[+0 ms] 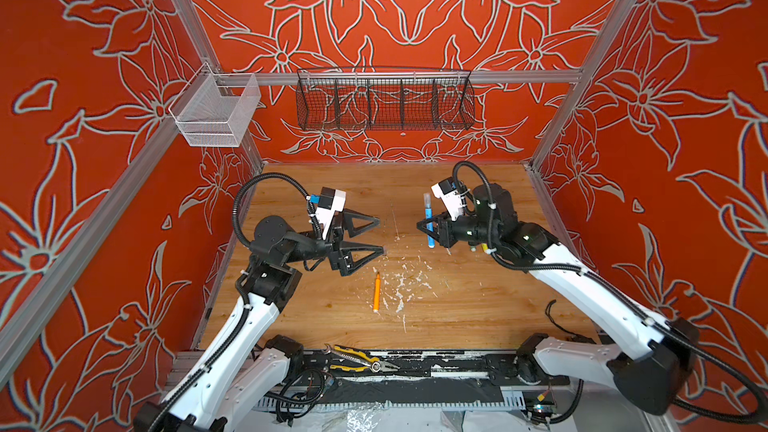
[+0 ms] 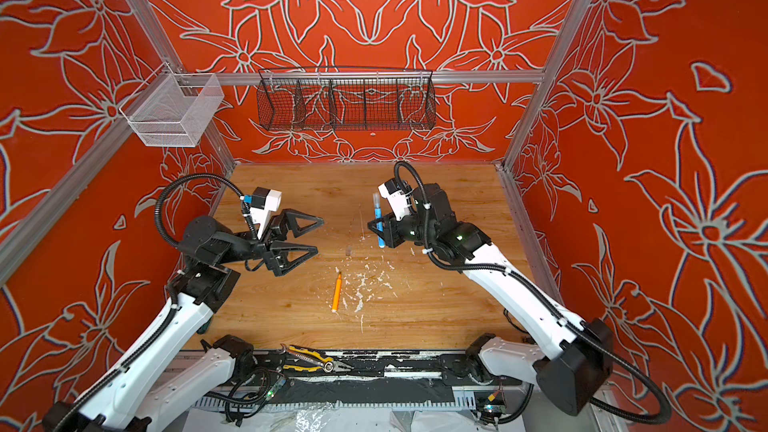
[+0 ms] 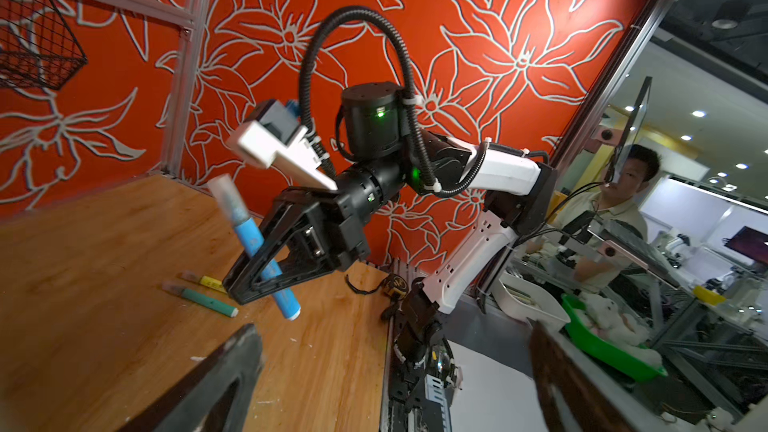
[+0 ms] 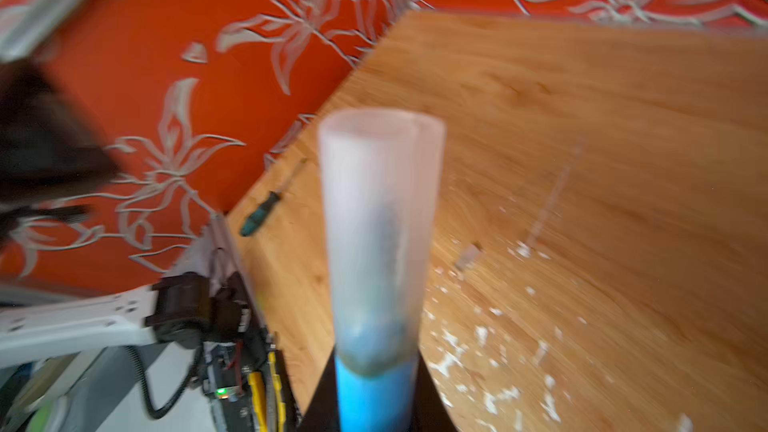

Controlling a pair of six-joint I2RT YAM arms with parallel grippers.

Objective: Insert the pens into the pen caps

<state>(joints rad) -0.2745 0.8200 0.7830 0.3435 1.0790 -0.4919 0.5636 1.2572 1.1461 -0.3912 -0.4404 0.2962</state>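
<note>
My right gripper turns fingers-down next, since the blue pen is capped. It then lowers the blue pen flat onto bare wood (image 1: 461, 248) beside the green pen below and releases it.
My right gripper (image 1: 424, 226) (image 4: 376, 413) is shut on the blue pen (image 1: 429, 228) (image 3: 253, 238) and holds it above the table, steeply tilted. A clear pen cap (image 1: 427, 201) (image 4: 378, 222) sits on its upper end. Facing it with a gap between them, my left gripper (image 1: 380, 235) (image 3: 392, 330) is open and empty. An orange pen (image 1: 377, 292) lies uncapped on the wood in front of both grippers. In the left wrist view a green pen (image 3: 203, 299) and a yellow pen (image 3: 208, 281) lie under the right arm, each with a clear cap on.
White flecks (image 1: 401, 284) litter the wood beside the orange pen, with a small clear piece (image 4: 467, 255) lying among them. A screwdriver (image 4: 259, 214) lies by the left wall. Pliers (image 1: 357, 361) rest on the front rail. A black wire basket (image 1: 384, 101) and a white one (image 1: 216, 112) hang on the walls.
</note>
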